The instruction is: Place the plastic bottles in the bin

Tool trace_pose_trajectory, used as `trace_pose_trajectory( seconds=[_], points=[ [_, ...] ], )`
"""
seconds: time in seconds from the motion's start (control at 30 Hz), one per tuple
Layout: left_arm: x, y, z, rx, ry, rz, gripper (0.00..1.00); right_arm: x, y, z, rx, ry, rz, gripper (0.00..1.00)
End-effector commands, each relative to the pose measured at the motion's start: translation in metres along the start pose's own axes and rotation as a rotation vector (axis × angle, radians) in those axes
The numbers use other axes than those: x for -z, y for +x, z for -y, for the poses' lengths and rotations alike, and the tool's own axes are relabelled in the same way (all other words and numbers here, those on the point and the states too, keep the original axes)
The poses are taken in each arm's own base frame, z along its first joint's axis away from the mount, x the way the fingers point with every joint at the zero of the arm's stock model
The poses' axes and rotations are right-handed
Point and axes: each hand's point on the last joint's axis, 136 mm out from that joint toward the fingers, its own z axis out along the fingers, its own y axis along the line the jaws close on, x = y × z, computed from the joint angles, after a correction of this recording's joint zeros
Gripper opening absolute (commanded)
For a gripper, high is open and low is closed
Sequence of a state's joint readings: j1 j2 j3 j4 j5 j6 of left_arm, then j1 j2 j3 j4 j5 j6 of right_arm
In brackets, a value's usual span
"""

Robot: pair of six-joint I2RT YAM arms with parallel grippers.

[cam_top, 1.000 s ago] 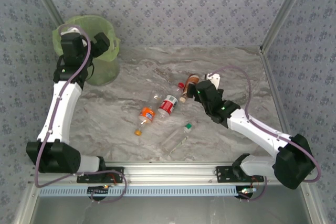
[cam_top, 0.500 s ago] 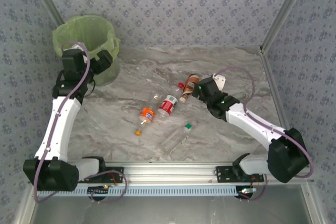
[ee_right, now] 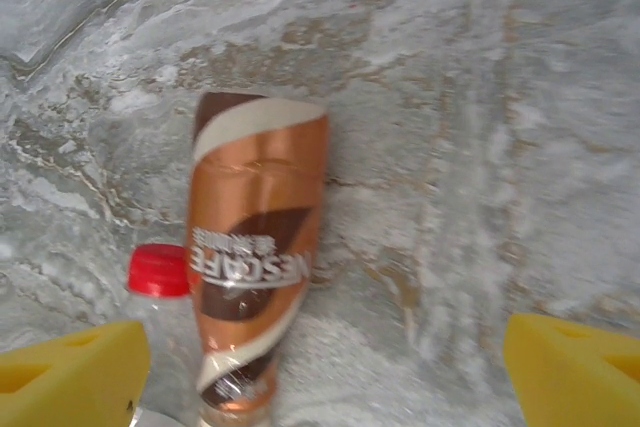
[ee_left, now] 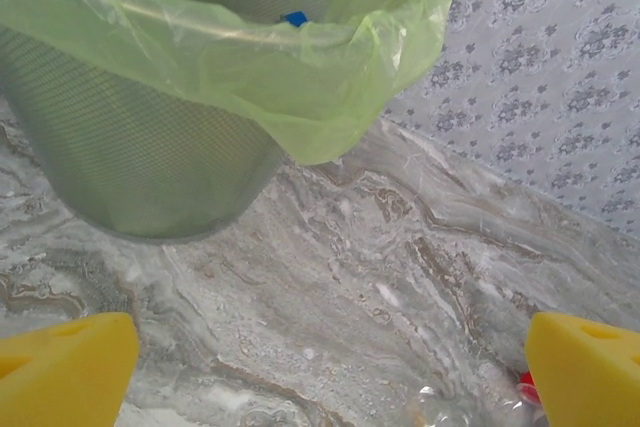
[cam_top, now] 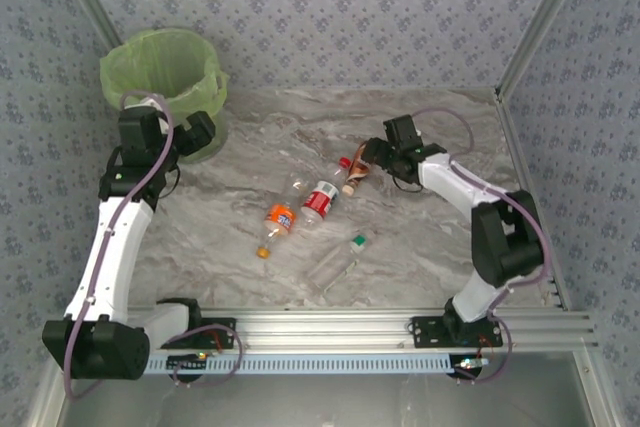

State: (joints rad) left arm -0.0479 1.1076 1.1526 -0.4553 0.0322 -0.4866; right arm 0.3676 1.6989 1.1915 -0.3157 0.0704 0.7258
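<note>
I will lower my open right gripper astride the brown-label bottle's wide far end and close there, as that end is clear of the neighbouring red cap.
The bin (cam_top: 160,62), grey mesh with a lime bag, stands at the far left; in the left wrist view the bin (ee_left: 150,147) rises close ahead. My left gripper (cam_top: 195,137) hovers beside it, open and empty, as the left gripper (ee_left: 330,377) shows over bare table. My right gripper (cam_top: 368,160) hangs open above a brown-label bottle (cam_top: 355,179). That brown-label bottle (ee_right: 255,267) lies flat left of centre between the right gripper (ee_right: 320,377) fingers, untouched. A red-label bottle (cam_top: 322,197), an orange-label bottle (cam_top: 280,219) and a clear green-capped bottle (cam_top: 340,262) lie mid-table.
A red cap (ee_right: 158,269) of the neighbouring bottle touches the brown one's left side. A small blue piece (ee_left: 294,18) shows inside the bin's rim. Patterned walls close the back and sides, and a metal rail (cam_top: 330,327) runs along the near edge.
My left gripper has drawn back from over the bin to beside it. My right arm has lowered its gripper and stands over the brown-label bottle.
</note>
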Motion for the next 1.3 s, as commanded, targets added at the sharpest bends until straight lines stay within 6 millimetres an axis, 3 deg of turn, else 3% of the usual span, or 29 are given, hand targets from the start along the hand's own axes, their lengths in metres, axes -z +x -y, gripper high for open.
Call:
trace_pose_trajectory(
  seconds=[0.0, 0.37, 0.5, 0.67, 1.03, 1.27],
  points=[
    [-0.001, 0.003, 0.004, -0.025, 0.028, -0.010, 0.99, -0.014, 0.000, -0.011, -0.008, -0.014, -0.065, 0.95],
    [0.000, 0.008, 0.003, -0.041, 0.024, -0.028, 0.99, -0.067, -0.003, -0.015, -0.022, 0.047, -0.119, 0.95],
    [-0.002, 0.009, 0.002, -0.038, 0.023, -0.034, 0.99, -0.081, -0.002, -0.014, -0.003, 0.057, -0.119, 0.90],
    [-0.005, 0.012, 0.001, -0.031, 0.015, -0.052, 0.99, -0.094, 0.001, -0.004, 0.004, 0.094, -0.114, 0.75],
    [-0.007, 0.011, 0.002, -0.001, 0.016, -0.061, 0.99, -0.102, -0.001, 0.010, 0.019, 0.146, -0.094, 0.72],
    [-0.015, 0.024, 0.025, 0.074, 0.157, -0.129, 0.99, -0.084, -0.013, 0.017, 0.021, 0.166, -0.004, 0.60]
  ],
)
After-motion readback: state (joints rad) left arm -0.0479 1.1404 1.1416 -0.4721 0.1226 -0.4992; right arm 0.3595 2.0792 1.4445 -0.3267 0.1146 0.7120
